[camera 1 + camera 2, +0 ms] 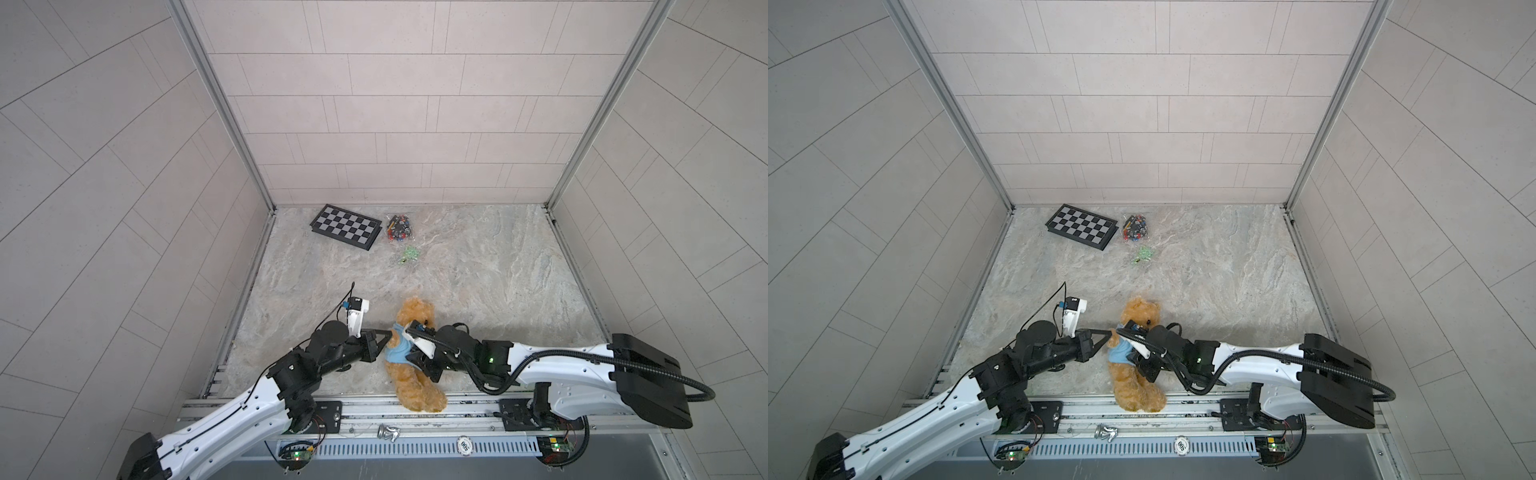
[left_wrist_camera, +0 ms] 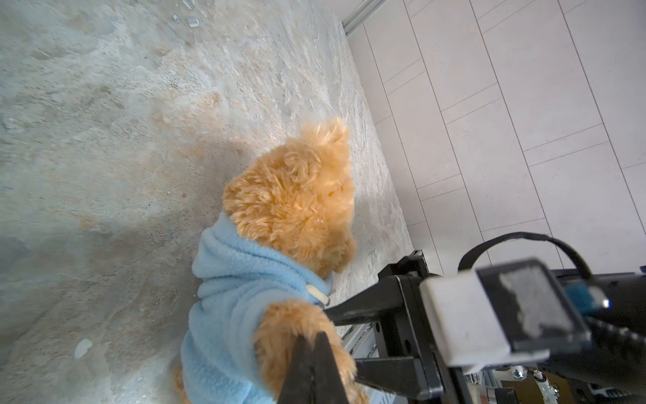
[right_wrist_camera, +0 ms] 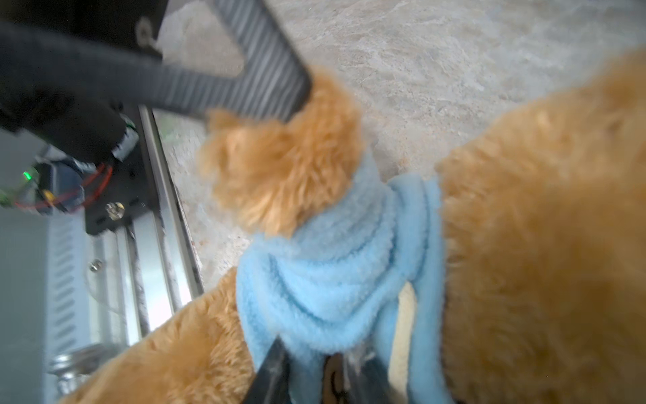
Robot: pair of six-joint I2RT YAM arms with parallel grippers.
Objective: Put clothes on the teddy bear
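Note:
Next, my left gripper draws the furry arm away from the torso toward the bare tabletop (image 2: 144, 296) beside the bear and releases it.
The teddy bear (image 1: 413, 309) (image 1: 1138, 309) lies on its back at the near table edge, head toward the back wall and legs over the rail. A light blue hoodie (image 1: 397, 351) (image 1: 1119, 353) covers its torso. My left gripper (image 1: 388, 334) (image 2: 311, 337) is shut on the bear's furry arm, which sticks out of a hoodie (image 2: 227, 280) sleeve. From the other side my right gripper (image 1: 417, 357) (image 3: 321, 367) reaches over the belly, its jaws apart over the blue hoodie (image 3: 332, 262) fabric at the front. The bear's face is partly hidden by the right wrist.
A folded chessboard (image 1: 345, 226) lies at the back left, with a clear bag of small coloured pieces (image 1: 400, 227) and some green bits (image 1: 409, 253) beside it. The aluminium rail (image 1: 357, 409) runs along the near edge, with a small metal part (image 1: 388, 432) below it. Tiled walls enclose three sides.

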